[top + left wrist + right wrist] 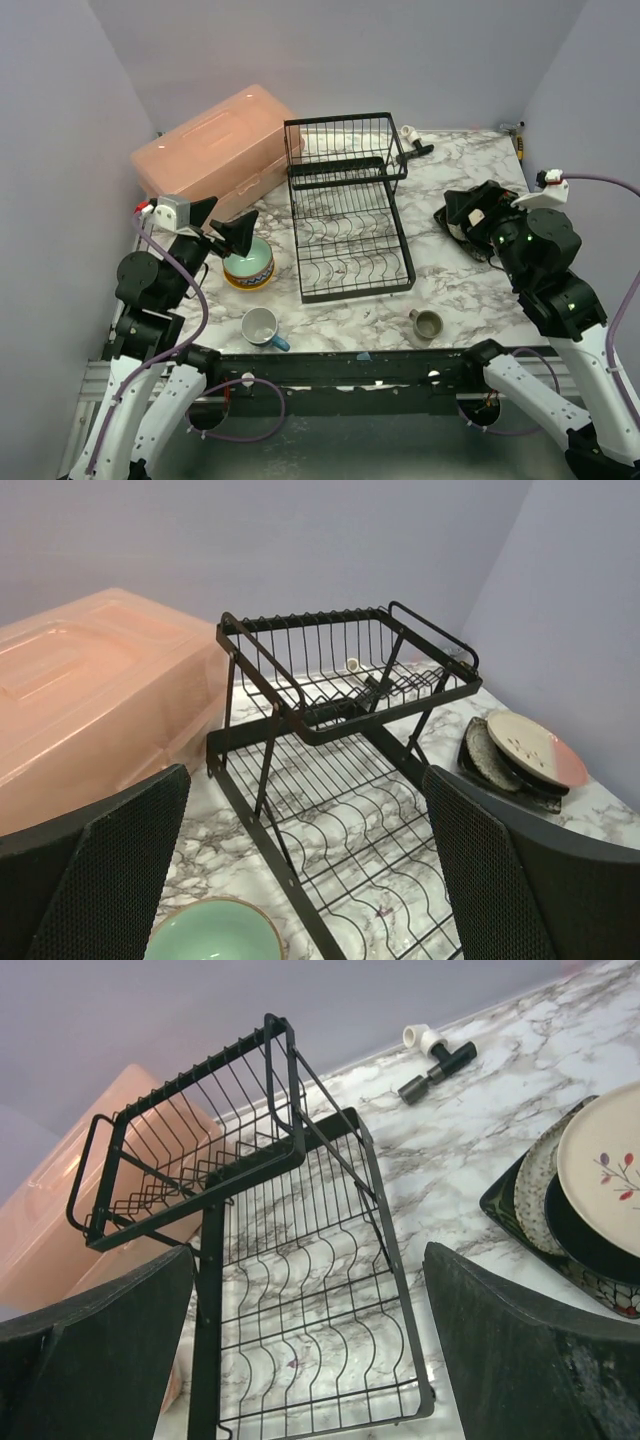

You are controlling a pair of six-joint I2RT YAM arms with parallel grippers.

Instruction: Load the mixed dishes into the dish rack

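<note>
My left gripper should turn and go back down onto the white mug's rim by the bowls next, because the white mug [261, 326] sits with its opening up below and back from the gripper.
The black wire dish rack [345, 210] stands empty mid-table; it also shows in the left wrist view [340, 770] and the right wrist view [290, 1290]. A stack of bowls, mint green [248, 262] on top, sits left of it, under my open left gripper [222, 222]; the mint bowl shows in the left wrist view [215, 932]. A light blue mug, white inside [261, 326], and an olive mug [426, 323] sit near the front. A stack of plates [585, 1200] lies right of the rack, partly hidden by my open, empty right gripper [478, 210].
A salmon-pink plastic box [212, 148] lies at the back left, close to the rack. A black and white pipe fitting [414, 143] lies behind the rack. Walls close in on the left, back and right.
</note>
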